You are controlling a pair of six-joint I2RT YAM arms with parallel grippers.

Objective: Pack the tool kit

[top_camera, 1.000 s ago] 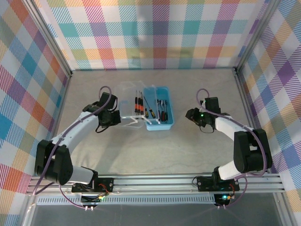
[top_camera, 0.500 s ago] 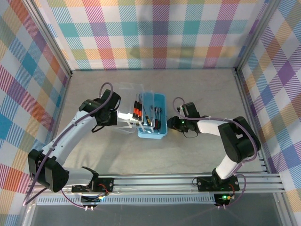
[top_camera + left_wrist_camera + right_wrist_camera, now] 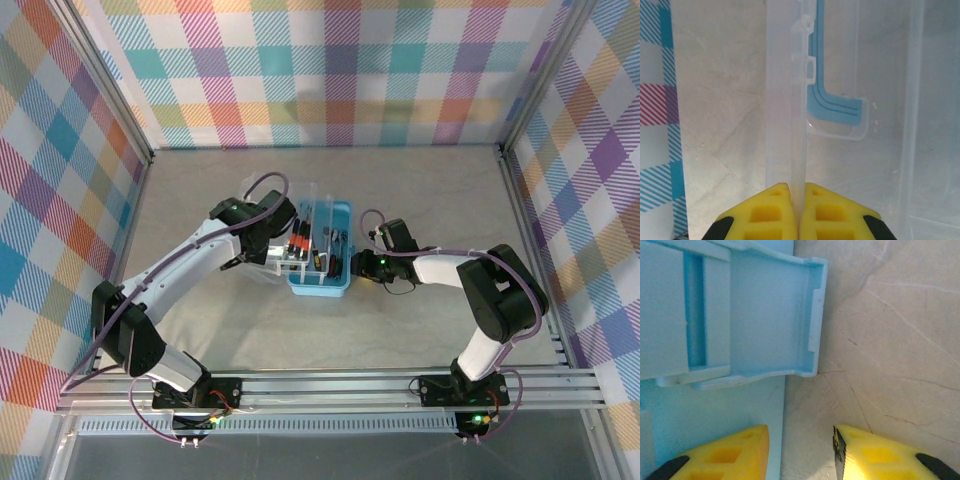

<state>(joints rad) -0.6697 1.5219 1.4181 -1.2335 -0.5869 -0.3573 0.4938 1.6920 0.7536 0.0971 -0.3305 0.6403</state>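
Note:
The lid stands raised, so I next need to swing my left gripper over the open box toward the box's side by my right gripper and release the lid's loose edge.
The tool kit's light-blue box (image 3: 318, 291) sits mid-table with black-and-orange screwdrivers (image 3: 298, 243) inside. Its clear hinged lid (image 3: 275, 262) stands raised on the box's left side. My left gripper (image 3: 284, 233) is shut on the lid's free edge; in the left wrist view the yellow fingertips (image 3: 775, 210) pinch the thin clear lid (image 3: 785, 100), and the blue carrying handle (image 3: 832, 102) shows through it. My right gripper (image 3: 362, 262) is low beside the box's right wall, open. In the right wrist view the blue box wall (image 3: 760, 315) is at the left and my right gripper (image 3: 800, 450) straddles its edge and bare table.
The tabletop (image 3: 420, 180) is pale marbled stone, walled by checkered panels with aluminium posts. Both arms reach in from the near rail (image 3: 330, 385) toward the middle.
My left gripper has lifted the lid higher on the box's left side. The box has slid a little left. My right gripper has come in from the right to the box's side.

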